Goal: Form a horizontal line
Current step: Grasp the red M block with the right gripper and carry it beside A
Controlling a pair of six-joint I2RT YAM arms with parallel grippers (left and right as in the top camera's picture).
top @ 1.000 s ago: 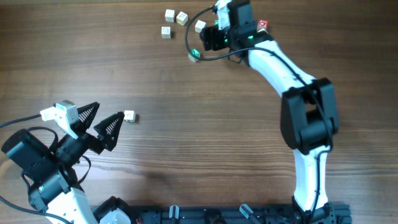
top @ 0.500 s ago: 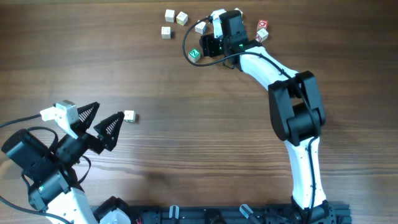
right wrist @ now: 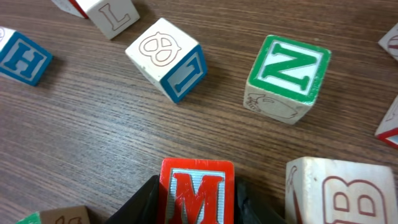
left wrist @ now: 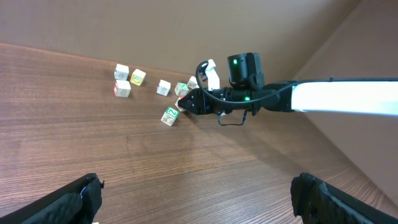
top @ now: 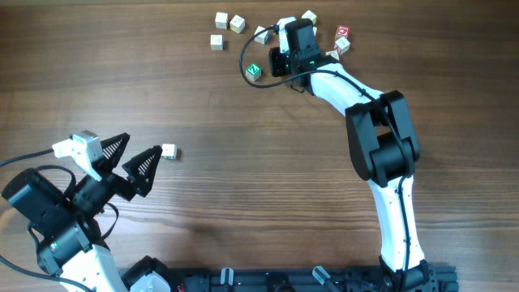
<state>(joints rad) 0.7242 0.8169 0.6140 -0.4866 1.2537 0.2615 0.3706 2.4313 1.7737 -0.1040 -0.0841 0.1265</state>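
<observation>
My right gripper needs to lift M, carry it back, lower it beside the pale cube and then let it go, because that cube is to the gripper's left in the overhead view.
In the right wrist view the red M cube sits on the table between my right gripper's black fingers, which press on both of its sides. From overhead, the right gripper is at the far cluster and hides that cube. A yellow-faced cube lies at the cluster's left end. A pale cube rests alone at the left, just right of my left gripper. That gripper is wide open and holds nothing.
A green N cube lies just beyond the M cube, hidden from overhead by the right gripper. A white B cube stands close on the right. A cube with a blue I and a blue H cube lie to the left.
The right gripper shifted slightly left and toward the table's middle within the cluster, and its fingers closed onto the red M cube. The left arm stayed still.
</observation>
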